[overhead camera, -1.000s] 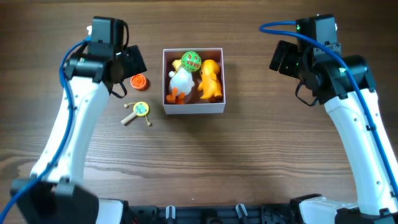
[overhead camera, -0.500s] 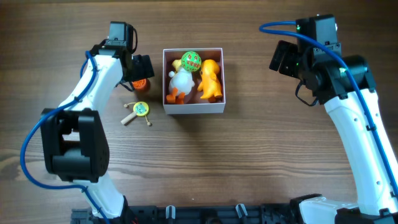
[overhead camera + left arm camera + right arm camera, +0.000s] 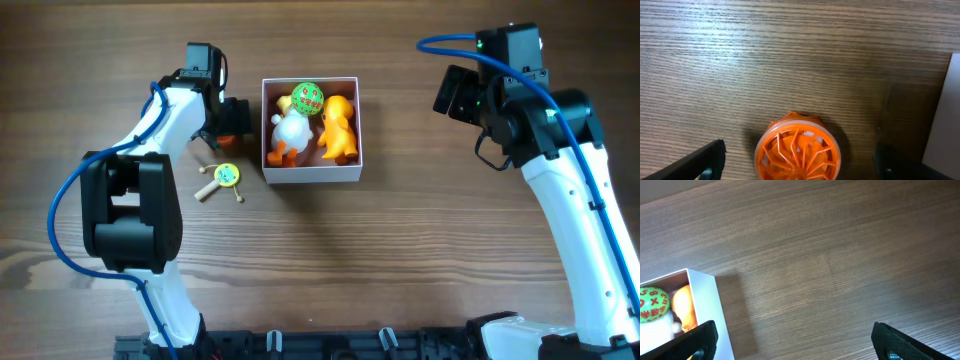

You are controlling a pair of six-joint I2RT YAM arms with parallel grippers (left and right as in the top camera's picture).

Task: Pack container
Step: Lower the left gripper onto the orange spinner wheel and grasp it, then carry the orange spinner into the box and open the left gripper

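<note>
The rim of the orange wheel toy (image 3: 798,152) comes next: my left gripper will go down around it and close.
The container (image 3: 311,174) is a white-walled square box at the table's middle. It holds a white duck toy (image 3: 289,133), a green number ball (image 3: 307,97) and an orange duck toy (image 3: 338,127). An orange spoked wheel toy (image 3: 797,152) lies on the table just left of the box. My left gripper (image 3: 797,167) is open and straddles the wheel, one finger on each side, not touching it. In the overhead view the left gripper (image 3: 228,112) mostly hides the wheel. My right gripper (image 3: 795,345) is open and empty, hovering right of the box.
A small rattle drum toy (image 3: 224,178) with a wooden handle lies on the table left of the box's front corner. The box's white wall (image 3: 946,115) is close on the right of the left gripper. The box's corner (image 3: 702,300) shows in the right wrist view.
My left arm has swung toward the box and brought its gripper over the orange wheel. The right arm and the toys in the box have not moved.
</note>
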